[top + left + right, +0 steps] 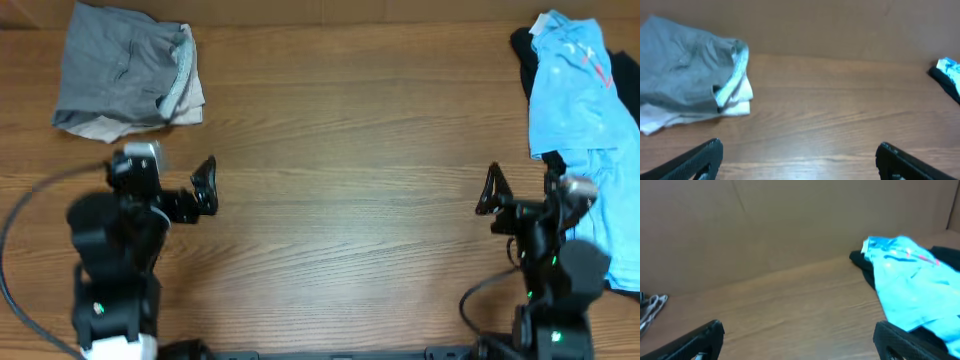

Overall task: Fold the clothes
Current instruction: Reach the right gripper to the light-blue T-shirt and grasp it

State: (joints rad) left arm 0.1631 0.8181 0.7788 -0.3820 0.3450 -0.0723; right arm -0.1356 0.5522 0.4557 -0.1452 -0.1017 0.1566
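Observation:
The robot's right gripper should move across and down onto the T-shirt's middle fold [594,146] [941,317] next, because the fold is below the gripper and to its right in the overhead view.
A light blue T-shirt [580,95] with red and white lettering lies crumpled at the far right, over a black garment [522,48]. Both show in the right wrist view, the T-shirt [905,275] on the black piece [865,262]. A folded grey garment [120,65] on a beige piece [185,100] sits at the far left, and shows in the left wrist view [685,65]. My left gripper [205,187] is open and empty, below the grey pile. My right gripper [490,190] is open and empty, left of the blue T-shirt.
The wooden table [350,170] stretches between the two piles. A brown cardboard wall [765,225] stands along the far edge. A black cable [25,210] loops at the left arm.

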